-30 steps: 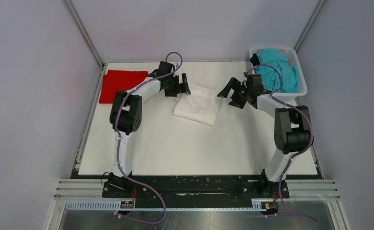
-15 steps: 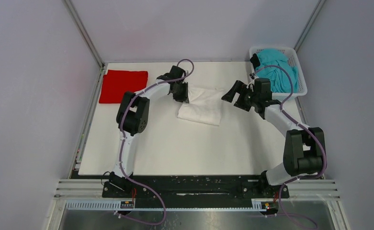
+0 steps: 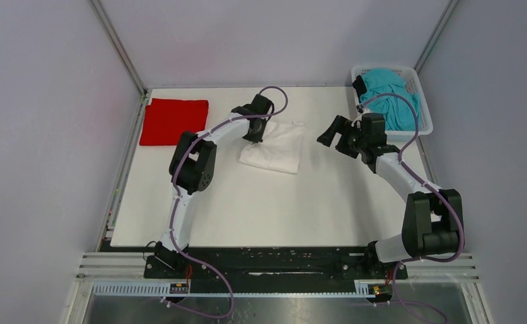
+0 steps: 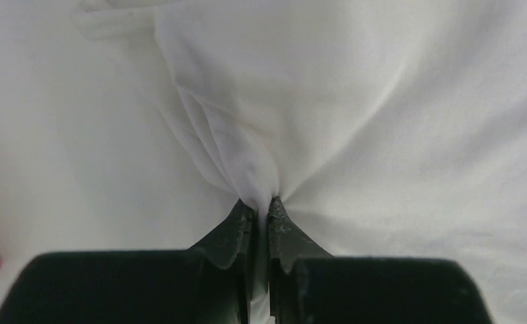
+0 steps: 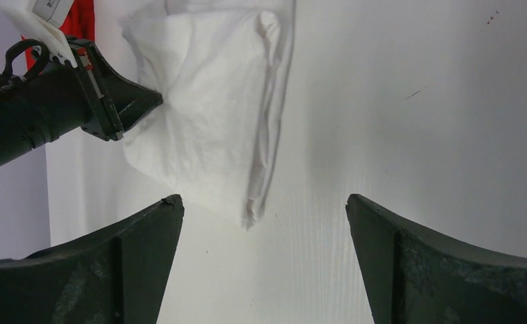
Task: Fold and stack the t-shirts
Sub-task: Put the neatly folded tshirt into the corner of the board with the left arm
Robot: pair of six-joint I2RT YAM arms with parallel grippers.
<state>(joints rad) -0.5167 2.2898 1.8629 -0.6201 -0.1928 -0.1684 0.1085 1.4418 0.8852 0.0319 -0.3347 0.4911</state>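
Observation:
The white t-shirt goes up over the flat, folded red t-shirt (image 3: 173, 120) in my left gripper next, then down for release, since the red one lies to its left in the top view.
A folded white t-shirt (image 3: 274, 150) lies at the back middle of the table. My left gripper (image 3: 256, 133) is shut on a pinch of its left edge; in the left wrist view the cloth bunches between the closed tips (image 4: 260, 204). My right gripper (image 3: 330, 133) hovers open to the right of the shirt, apart from it; the right wrist view shows its fingers spread wide (image 5: 264, 206) with the white t-shirt (image 5: 206, 115) and the left gripper (image 5: 142, 102) beyond. A folded red t-shirt (image 3: 173, 120) lies flat at the back left. A teal t-shirt (image 3: 390, 96) fills the basket.
A white plastic basket (image 3: 424, 116) stands at the back right corner, holding the teal shirt and a dark piece of cloth (image 3: 359, 84). Grey walls close in both sides and the back. The white table top (image 3: 281, 209) stretches towards the arm bases.
My left gripper has closed on the white shirt's left edge, and the shirt has shifted slightly left. The right gripper drew back to the right, its elbow swinging outward.

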